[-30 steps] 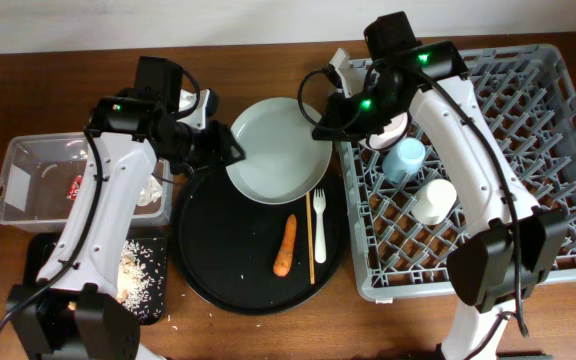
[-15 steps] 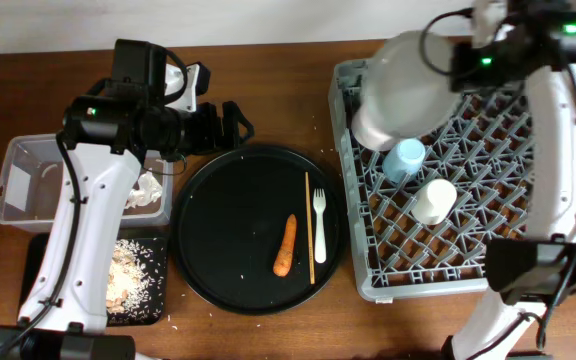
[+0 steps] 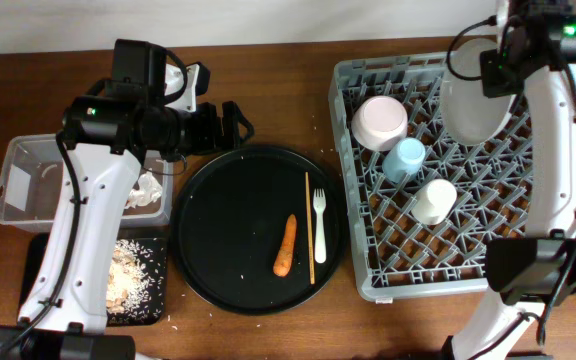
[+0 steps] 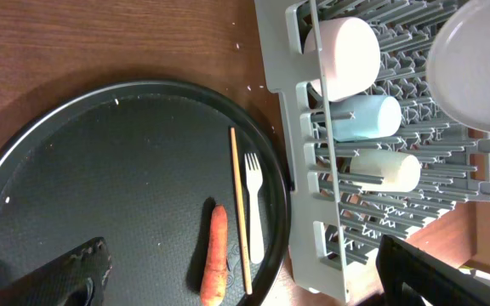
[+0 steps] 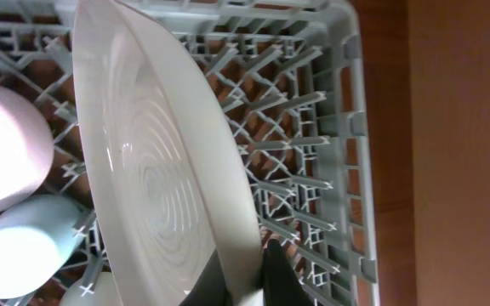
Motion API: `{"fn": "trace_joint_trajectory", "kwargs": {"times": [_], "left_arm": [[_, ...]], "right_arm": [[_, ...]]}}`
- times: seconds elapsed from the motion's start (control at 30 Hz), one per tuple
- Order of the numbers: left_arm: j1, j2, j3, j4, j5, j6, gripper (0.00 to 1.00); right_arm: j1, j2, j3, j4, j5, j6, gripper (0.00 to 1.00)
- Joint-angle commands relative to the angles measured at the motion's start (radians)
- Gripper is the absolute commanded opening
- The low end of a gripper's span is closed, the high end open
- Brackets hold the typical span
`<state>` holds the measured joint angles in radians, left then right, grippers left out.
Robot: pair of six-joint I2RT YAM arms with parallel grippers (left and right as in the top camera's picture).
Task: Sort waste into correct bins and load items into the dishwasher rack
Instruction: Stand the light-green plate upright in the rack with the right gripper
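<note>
I should next carry the upright plate down with my right gripper, toward the white bowl and light blue cup, since the rack's wires beside them are empty.
My right gripper [image 3: 496,68] is shut on the rim of the pale grey-green plate [image 3: 473,108]. It holds the plate on edge over the back right of the grey dishwasher rack [image 3: 364,282]; the jaws [image 5: 260,270] pinch the plate [image 5: 147,170]. The white bowl [image 3: 380,122], light blue cup [image 3: 404,160] and white cup [image 3: 434,200] lie in the rack. An orange carrot [image 3: 286,245], a wooden chopstick [image 3: 308,228] and a white fork [image 3: 319,212] lie on the round black tray [image 3: 218,250]. My left gripper [image 3: 230,125] is open and empty above the tray's back edge.
The clear tub [image 3: 28,180] at the left holds white tissue [image 3: 146,192]; my left arm hides part of it. The shallow black tray [image 3: 43,262] in front of it holds rice scraps [image 3: 128,278]. Crumbs lie on the wooden table.
My right gripper carried the plate from the round tray to the rack's back right and tipped it on edge, uncovering the bowl. My left gripper let go and rose.
</note>
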<state>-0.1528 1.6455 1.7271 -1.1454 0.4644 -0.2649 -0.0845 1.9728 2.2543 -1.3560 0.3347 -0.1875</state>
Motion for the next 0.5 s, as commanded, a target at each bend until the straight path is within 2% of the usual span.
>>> {"fn": "trace_joint_trajectory", "kwargs": {"times": [0.0,0.1,0.27,0.37,0.47], "left_arm": [[-0.001,-0.011,0.017,-0.001,0.01,0.009,0.99],[-0.001,-0.011,0.017,-0.001,0.01,0.009,0.99],[-0.001,-0.011,0.017,-0.001,0.01,0.009,0.99],[-0.001,-0.011,0.017,-0.001,0.01,0.009,0.99],[-0.001,-0.011,0.017,-0.001,0.01,0.009,0.99]], "right_arm": [[0.066,0.033,-0.073,0.053,0.054,-0.045,0.04],[0.108,0.033,-0.169,0.127,0.206,-0.072,0.04],[0.124,0.033,-0.206,0.177,0.228,-0.112,0.04],[0.124,0.033,-0.206,0.151,0.111,-0.111,0.04],[0.124,0.033,-0.221,0.145,0.009,-0.083,0.09]]}}
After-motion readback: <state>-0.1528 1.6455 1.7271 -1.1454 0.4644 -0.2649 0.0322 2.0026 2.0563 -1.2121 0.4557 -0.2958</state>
